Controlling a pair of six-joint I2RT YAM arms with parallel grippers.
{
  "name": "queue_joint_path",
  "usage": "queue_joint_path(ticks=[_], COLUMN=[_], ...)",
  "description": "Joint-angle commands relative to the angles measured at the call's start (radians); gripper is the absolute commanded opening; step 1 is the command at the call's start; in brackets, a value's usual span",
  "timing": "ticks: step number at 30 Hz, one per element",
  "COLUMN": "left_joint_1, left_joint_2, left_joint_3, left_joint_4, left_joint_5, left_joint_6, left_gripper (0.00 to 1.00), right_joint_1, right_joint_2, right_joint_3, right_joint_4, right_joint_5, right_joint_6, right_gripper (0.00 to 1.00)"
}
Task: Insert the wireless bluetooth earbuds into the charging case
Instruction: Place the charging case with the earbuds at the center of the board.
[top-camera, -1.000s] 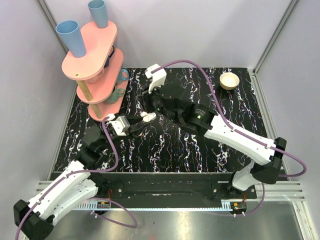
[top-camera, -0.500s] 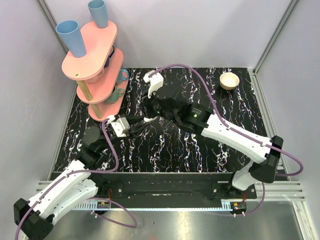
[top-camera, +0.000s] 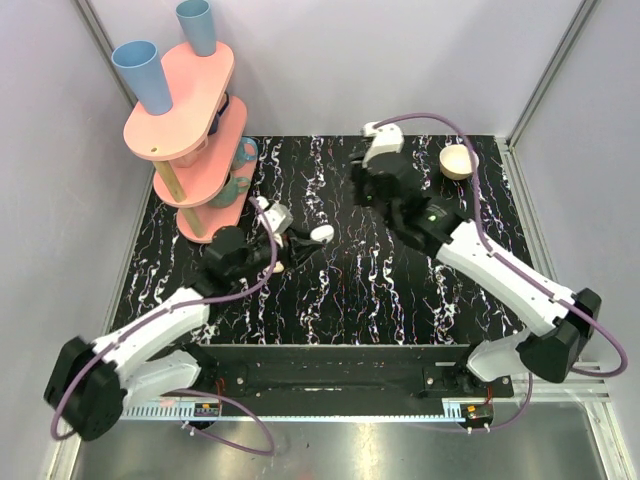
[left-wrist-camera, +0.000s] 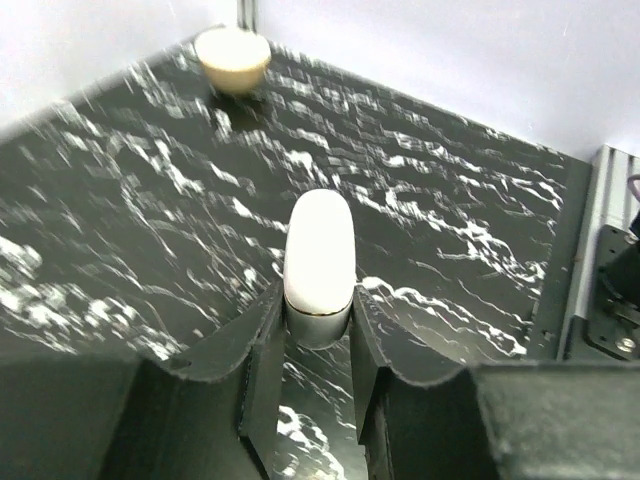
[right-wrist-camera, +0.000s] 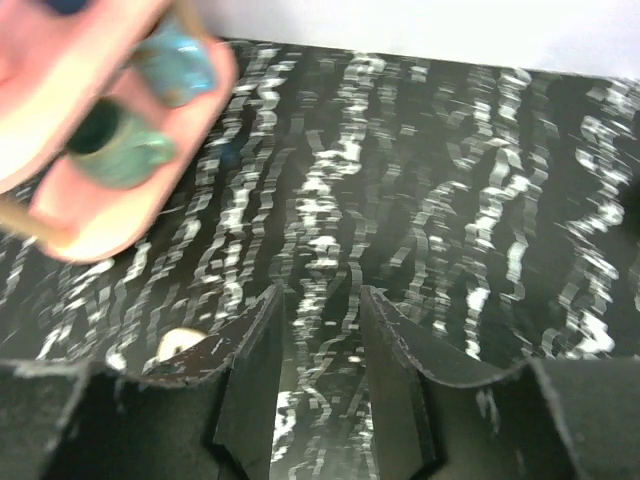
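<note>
The left gripper moves toward the table's middle next, where the spot is bare. It then tilts down and lowers the white charging case (top-camera: 322, 234) onto the tabletop to release it.
My left gripper (top-camera: 303, 239) is shut on the white charging case (top-camera: 322, 234), holding it by one end above the table's centre. In the left wrist view the case (left-wrist-camera: 318, 250) is a smooth rounded capsule with its lid closed, pinched between my fingers (left-wrist-camera: 262, 350). My right gripper (top-camera: 372, 192) is open and empty above the far middle of the table, apart from the case; its wrist view shows only marbled table between the jaws (right-wrist-camera: 322, 300). The earbuds do not show in any view.
A pink three-tier stand (top-camera: 190, 120) with blue cups (top-camera: 140, 75) stands at the far left. A small cream bowl (top-camera: 459, 160) sits at the far right. A small pale round thing (right-wrist-camera: 178, 343) shows partly behind my right gripper's left finger.
My right gripper has drawn back from the case toward the far right. My left arm has swung right and now holds the case alone.
</note>
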Motion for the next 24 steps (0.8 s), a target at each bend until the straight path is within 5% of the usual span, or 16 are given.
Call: queue_joint_path(ticks=[1,13,20,24], left_joint_1=[0.007,0.015,0.015,0.015], left_joint_2=[0.183,0.632,0.774,0.826], left_joint_3=[0.030,0.191,0.220,0.223], left_joint_4=[0.078,0.186,0.186,0.201], left_joint_5=[0.033,0.078,-0.005,-0.020], left_joint_6=[-0.256,-0.550,-0.562,-0.570], left_gripper=[0.00,0.00,0.01,0.10], right_joint_1=[-0.106,-0.146,-0.148,-0.146], right_joint_2=[-0.101,-0.228,-0.227,-0.210], right_joint_3=[-0.103,-0.342,-0.379,-0.382], right_joint_4=[0.005,-0.006,0.007,0.007], right_joint_5=[0.024,-0.084,-0.136,-0.156], right_joint_6=[0.080,0.185,0.189,0.178], right_gripper=[0.45,0.46,0.46,0.47])
